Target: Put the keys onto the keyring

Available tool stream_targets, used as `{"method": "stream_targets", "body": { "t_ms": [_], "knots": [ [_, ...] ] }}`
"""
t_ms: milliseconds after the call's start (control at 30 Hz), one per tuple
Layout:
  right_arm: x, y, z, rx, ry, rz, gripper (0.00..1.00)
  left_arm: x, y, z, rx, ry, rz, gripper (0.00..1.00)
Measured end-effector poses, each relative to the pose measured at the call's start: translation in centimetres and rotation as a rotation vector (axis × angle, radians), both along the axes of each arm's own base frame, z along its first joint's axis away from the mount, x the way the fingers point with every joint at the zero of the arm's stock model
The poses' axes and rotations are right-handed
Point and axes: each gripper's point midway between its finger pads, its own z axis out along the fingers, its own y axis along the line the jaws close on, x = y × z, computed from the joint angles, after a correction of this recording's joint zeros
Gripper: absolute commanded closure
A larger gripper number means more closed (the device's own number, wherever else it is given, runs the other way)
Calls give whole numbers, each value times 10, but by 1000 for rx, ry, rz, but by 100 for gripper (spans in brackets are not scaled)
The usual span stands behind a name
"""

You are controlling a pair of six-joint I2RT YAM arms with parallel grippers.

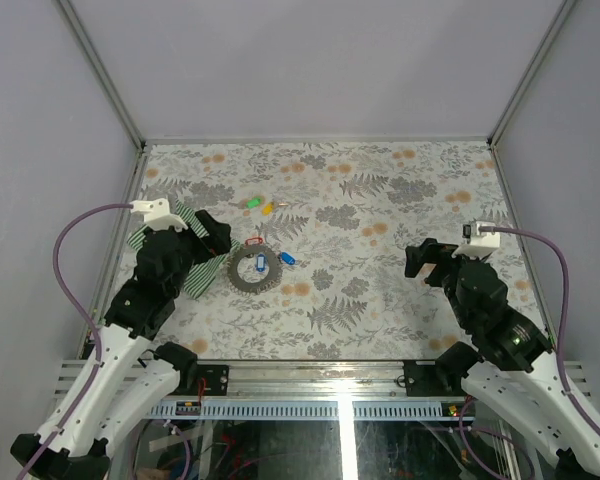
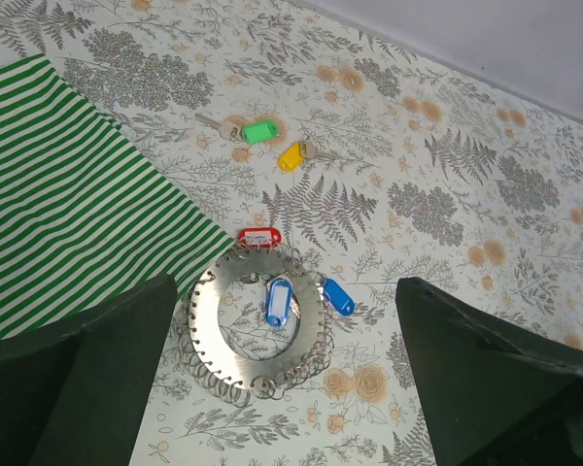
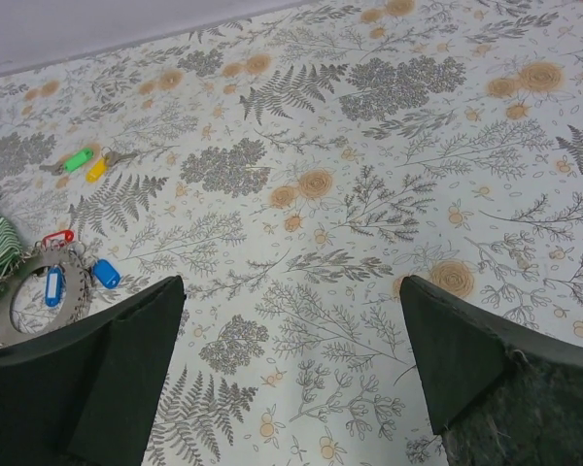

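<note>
My right gripper moves to the left in the top view and down onto the keyring's edge by the outer blue key (image 1: 276, 271) (image 3: 79, 288) next, since that edge faces it.
The keyring (image 1: 242, 277) is a flat round metal disc edged with many small wire rings, lying left of the table's middle. A red key (image 2: 258, 237) touches its far rim. One blue key (image 2: 278, 301) lies in its hole and another blue key (image 2: 338, 296) rests at its right edge. A green key (image 2: 260, 130) and a yellow key (image 2: 291, 155) lie loose farther back. My left gripper (image 2: 284, 349) hangs open high above the table, to the left of the keyring (image 2: 214, 311), holding nothing. Over bare cloth at the right, my right gripper (image 3: 291, 320) is open and empty too.
A green-and-white striped cloth (image 2: 68, 204) lies to the left of the keyring, partly under my left arm. A floral tablecloth (image 1: 380, 200) covers the table, which has grey walls on three sides. The right wrist view shows the keyring (image 3: 29, 267) at its far left.
</note>
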Motion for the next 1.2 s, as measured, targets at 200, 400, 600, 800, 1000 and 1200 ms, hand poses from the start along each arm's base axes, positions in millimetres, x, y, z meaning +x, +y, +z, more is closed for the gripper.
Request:
{"method": "stream_targets", "body": {
  "t_ms": [200, 400, 600, 800, 1000, 1200],
  "knots": [
    [4, 1, -4, -47, 8, 10, 1, 1, 1, -2, 7, 7, 6, 0],
    [15, 28, -13, -104, 91, 112, 3, 8, -4, -19, 36, 68, -8, 0],
    [37, 97, -45, -88, 270, 327, 24, 21, -23, -77, 38, 289, -74, 0],
    [44, 179, -107, 32, 493, 523, 29, 22, -29, -91, -5, 351, -109, 0],
    [36, 246, -145, 128, 614, 639, 32, 25, -24, -108, -31, 422, -118, 3],
    [46, 290, -163, 270, 640, 637, 44, 16, -23, -142, -67, 540, -137, 4]
  ]
}}
